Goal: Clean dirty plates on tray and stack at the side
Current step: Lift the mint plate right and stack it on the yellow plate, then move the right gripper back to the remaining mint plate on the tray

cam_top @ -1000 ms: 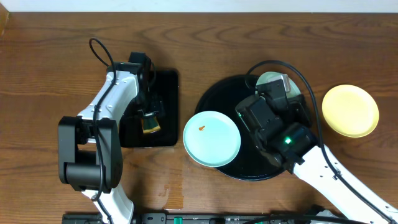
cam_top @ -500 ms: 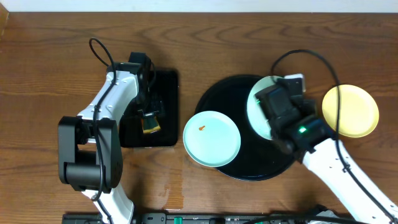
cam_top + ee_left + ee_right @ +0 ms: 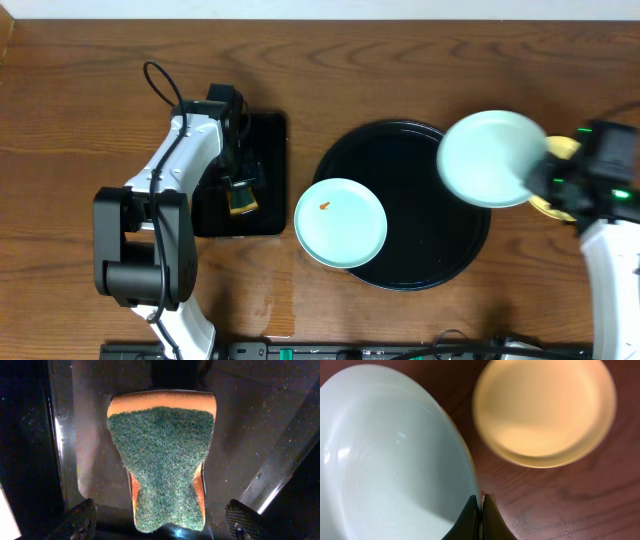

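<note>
My right gripper should next go across and down to let go on top of the pale yellow plate (image 3: 563, 148) (image 3: 545, 410), which is below it and to its right in the overhead view.
My right gripper (image 3: 481, 502) is shut on the rim of a clean mint-blue plate (image 3: 490, 158), (image 3: 390, 455) and holds it in the air over the right edge of the round black tray (image 3: 400, 160). The pale yellow plate (image 3: 545, 410) lies on the bare wood tabletop (image 3: 570, 505) to the right, mostly hidden behind my right gripper and the held plate in the overhead view (image 3: 548, 207). A second mint-blue plate (image 3: 341, 223) with a small orange smear rests on the tray's left rim. My left gripper (image 3: 160, 522) is open above a green and orange sponge (image 3: 165, 462).
The sponge lies in a small rectangular black tray (image 3: 268, 180) at the left, under my left arm (image 3: 170, 170). Bare wood tabletop (image 3: 80, 120) surrounds both trays.
My right gripper has lifted the mint-blue plate off the round tray and carried it right, toward the yellow plate. The left arm and sponge have not moved.
</note>
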Robot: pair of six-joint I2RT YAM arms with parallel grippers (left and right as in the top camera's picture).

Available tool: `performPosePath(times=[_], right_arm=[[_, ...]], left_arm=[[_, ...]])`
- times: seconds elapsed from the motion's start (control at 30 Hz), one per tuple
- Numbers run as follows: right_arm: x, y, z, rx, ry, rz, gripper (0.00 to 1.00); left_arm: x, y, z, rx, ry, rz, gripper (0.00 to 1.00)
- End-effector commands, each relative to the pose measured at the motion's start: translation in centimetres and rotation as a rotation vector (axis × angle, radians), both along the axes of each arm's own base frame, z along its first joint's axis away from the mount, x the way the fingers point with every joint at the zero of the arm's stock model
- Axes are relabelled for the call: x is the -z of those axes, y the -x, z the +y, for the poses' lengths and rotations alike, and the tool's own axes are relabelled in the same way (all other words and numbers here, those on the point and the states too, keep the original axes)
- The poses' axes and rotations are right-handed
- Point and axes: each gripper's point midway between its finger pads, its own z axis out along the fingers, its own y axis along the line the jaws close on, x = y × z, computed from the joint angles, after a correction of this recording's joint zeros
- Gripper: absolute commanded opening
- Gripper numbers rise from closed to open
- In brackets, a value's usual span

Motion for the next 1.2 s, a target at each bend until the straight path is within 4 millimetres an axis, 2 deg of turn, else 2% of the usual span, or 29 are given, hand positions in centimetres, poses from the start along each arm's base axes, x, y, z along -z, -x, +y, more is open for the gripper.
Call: performPosePath(times=[0.0,0.13,0.23,0.37,0.4,0.5,0.53,0.6,0.63,0.7,0.77,0.83,0.93,1.03,1.17], right_arm=[[0.2,0.3,-3.8,0.133,-0.132,-0.042,0.01],[2.2,1.7,-8.6,0.304,-0.16,-0.013,0.01],[4.0,2.5,-11.2,0.387,-0.183,0.012,0.01],[6.9,2.8,-13.1,0.44,-0.212,0.055,0.01],[8.2,2.9,-13.5,0.453,-0.227,0.079,0.01],[9.4,2.6,-13.7,0.435,-0.241,0.093,0.02],[9.5,2.3,-13.5,0.418,-0.246,0.087,0.08],[9.2,1.4,-13.1,0.369,-0.264,0.054,0.33],[8.9,1.0,-12.9,0.353,-0.279,0.03,0.4],[7.9,0.2,-12.1,0.318,-0.318,-0.021,0.45],[6.2,-1.0,-10.5,0.236,-0.37,-0.093,0.49],[3.9,-2.1,-8.1,0.116,-0.423,-0.172,0.53],[1.0,-2.9,-4.0,-0.056,-0.451,-0.231,0.53],[-0.2,-2.3,1.0,-0.225,-0.414,-0.188,0.53],[0.0,-0.1,7.8,-0.406,-0.399,-0.046,0.52]], left_arm=[[-0.2,-0.1,0.4,-0.004,-0.016,-0.005,0.83],[-0.2,-0.2,0.4,-0.004,-0.016,-0.006,0.83],[-0.2,-0.1,0.4,-0.004,-0.016,-0.005,0.83],[-0.2,-0.2,0.4,-0.004,-0.016,-0.006,0.83],[-0.2,-0.1,0.4,-0.004,-0.016,-0.005,0.83],[-0.2,-0.1,0.4,-0.004,-0.016,-0.005,0.83],[-0.2,-0.1,0.4,-0.004,-0.016,-0.005,0.83],[-0.2,-0.2,0.4,-0.004,-0.016,-0.006,0.83],[-0.2,-0.2,0.4,-0.004,-0.016,-0.006,0.83],[-0.2,-0.1,0.4,-0.004,-0.016,-0.005,0.83],[-0.2,-0.1,0.4,-0.004,-0.016,-0.005,0.83],[-0.2,-0.1,0.4,-0.004,-0.016,-0.005,0.83],[-0.2,-0.1,0.4,-0.004,-0.016,-0.005,0.83],[-0.2,-0.1,0.4,-0.004,-0.016,-0.005,0.83],[-0.2,-0.2,0.4,-0.004,-0.016,-0.006,0.83]])
